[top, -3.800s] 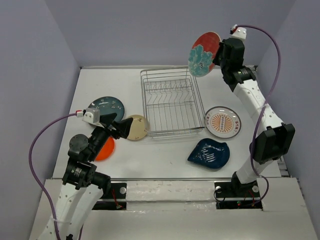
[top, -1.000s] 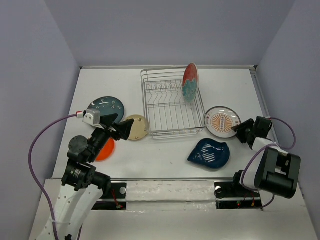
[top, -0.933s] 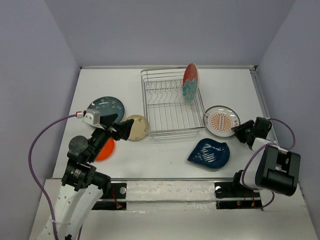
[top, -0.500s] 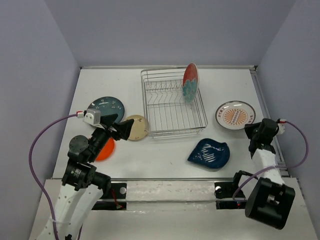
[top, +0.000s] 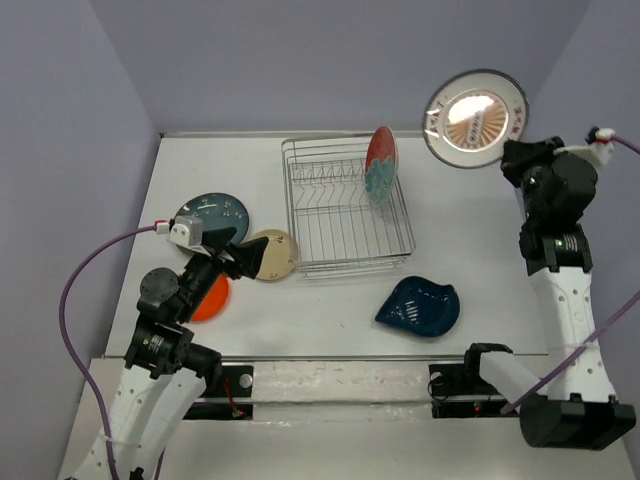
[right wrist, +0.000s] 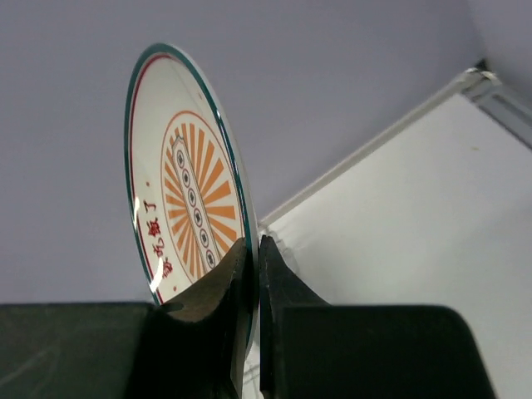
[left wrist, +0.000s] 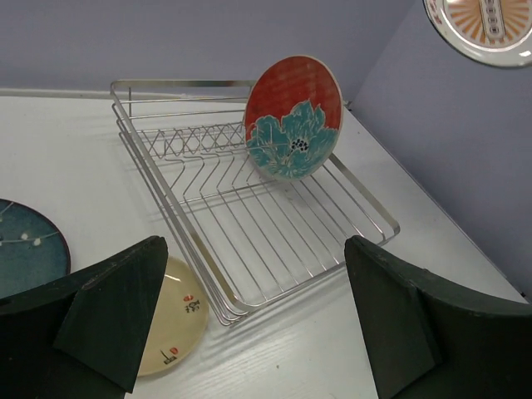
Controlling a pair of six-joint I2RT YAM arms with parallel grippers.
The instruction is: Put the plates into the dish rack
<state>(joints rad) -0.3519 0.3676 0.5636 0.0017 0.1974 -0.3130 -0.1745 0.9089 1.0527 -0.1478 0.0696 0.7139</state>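
Observation:
The wire dividers stand empty next to the teal-and-red plate, so my right gripper will swing over the rack's back while turning, then bring the sunburst plate down there next.
My right gripper is shut on the rim of the white sunburst plate and holds it high in the air, right of the dish rack. In the right wrist view the plate stands on edge between the fingers. The teal-and-red plate stands upright in the rack's back right; the left wrist view shows it too. My left gripper is open and empty beside the beige plate. The dark teal plate, orange plate and dark blue plate lie on the table.
Purple walls close in the white table on three sides. The left arm's cable loops at the left. The rack's wire dividers run along its back.
My right gripper has lifted the sunburst plate from the table at the right and raised it high. Earlier it set the teal-and-red plate in the rack. The left arm has not moved.

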